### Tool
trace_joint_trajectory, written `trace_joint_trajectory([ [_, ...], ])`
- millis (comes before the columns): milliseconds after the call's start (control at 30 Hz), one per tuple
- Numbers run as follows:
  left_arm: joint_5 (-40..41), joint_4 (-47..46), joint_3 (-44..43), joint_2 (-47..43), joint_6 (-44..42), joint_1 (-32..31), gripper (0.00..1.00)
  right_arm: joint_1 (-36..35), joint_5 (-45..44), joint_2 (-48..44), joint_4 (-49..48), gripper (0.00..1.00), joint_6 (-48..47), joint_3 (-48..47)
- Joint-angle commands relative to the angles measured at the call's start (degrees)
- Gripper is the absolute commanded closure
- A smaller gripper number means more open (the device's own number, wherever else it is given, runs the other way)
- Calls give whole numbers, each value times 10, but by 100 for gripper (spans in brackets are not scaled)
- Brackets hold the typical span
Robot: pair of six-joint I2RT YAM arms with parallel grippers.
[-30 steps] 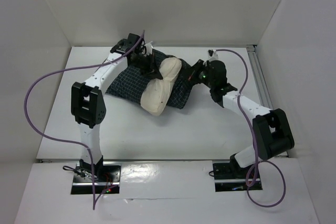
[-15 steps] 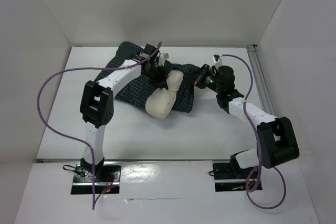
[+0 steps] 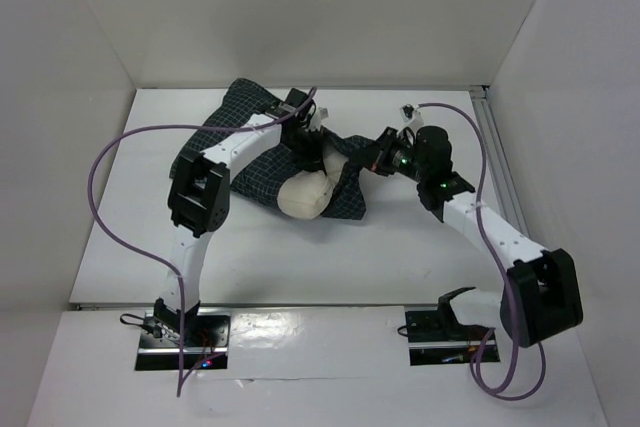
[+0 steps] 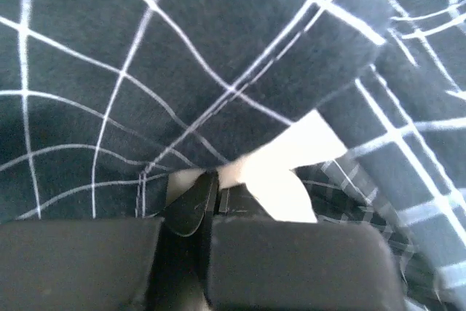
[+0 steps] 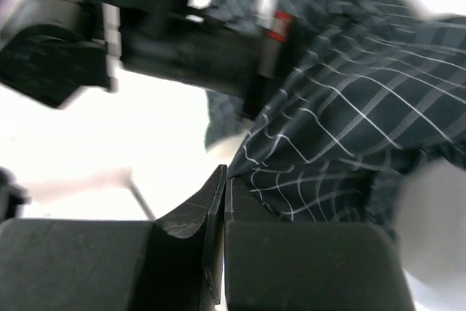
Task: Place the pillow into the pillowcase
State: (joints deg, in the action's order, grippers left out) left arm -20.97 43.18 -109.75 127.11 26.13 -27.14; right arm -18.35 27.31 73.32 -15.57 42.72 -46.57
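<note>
Next, my left gripper eases slightly outward, above the bare pillow patch, and releases the pillow, since the part of the cream pillow it pinches already lies between folds of the pillowcase (image 3: 258,177).
The dark checked pillowcase (image 3: 258,177) lies bunched in the middle of the table. From its near mouth the cream pillow (image 3: 305,195) sticks out by one rounded end. My left gripper (image 3: 312,152) is at the mouth's far-left rim, right above the pillow, and is shut on part of the cream pillow. A patch of pillow (image 4: 291,172) shows just past the tips of the left gripper (image 4: 210,180). My right gripper (image 3: 362,160) holds the mouth's right rim. The right gripper (image 5: 224,180) is shut, with the edge of the pillowcase (image 5: 364,121) running into its tips.
White walls box in the table (image 3: 150,237) on three sides. A metal rail (image 3: 497,162) runs along its right edge. Purple cables (image 3: 105,162) loop out from both arms. The left arm (image 5: 160,34) crosses the top of the right wrist view.
The pillowcase mouth has been drawn toward the near side over the pillow, so less cream shows. The left arm swung right. The case's closed end has spread out to the left.
</note>
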Motion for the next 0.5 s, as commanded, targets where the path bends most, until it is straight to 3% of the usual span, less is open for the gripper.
trace_joint_trajectory([
  [0, 38, 50, -11, -18, 16, 12, 100, 22, -79, -86, 65, 100, -72, -19],
  [100, 20, 38, -52, -24, 31, 12, 100, 43, -93, -72, 123, 100, -92, 0],
  [200, 7, 38, -85, -10, 45, 12, 100, 43, -99, 15, 185, 100, -116, -28],
  [300, 7, 67, -117, 9, 45, 12, 100, 43, -99, 56, 199, 87, -121, -47],
  [400, 14, 87, -105, -5, 25, 7, 79, 43, -117, 40, 209, 83, -121, -52],
  [433, 14, 87, -87, -13, 15, 7, 60, 43, -122, 34, 215, 80, -121, -57],
  [467, 14, 87, -79, -20, 9, 7, 52, 43, -135, 34, 224, 75, -127, -66],
])
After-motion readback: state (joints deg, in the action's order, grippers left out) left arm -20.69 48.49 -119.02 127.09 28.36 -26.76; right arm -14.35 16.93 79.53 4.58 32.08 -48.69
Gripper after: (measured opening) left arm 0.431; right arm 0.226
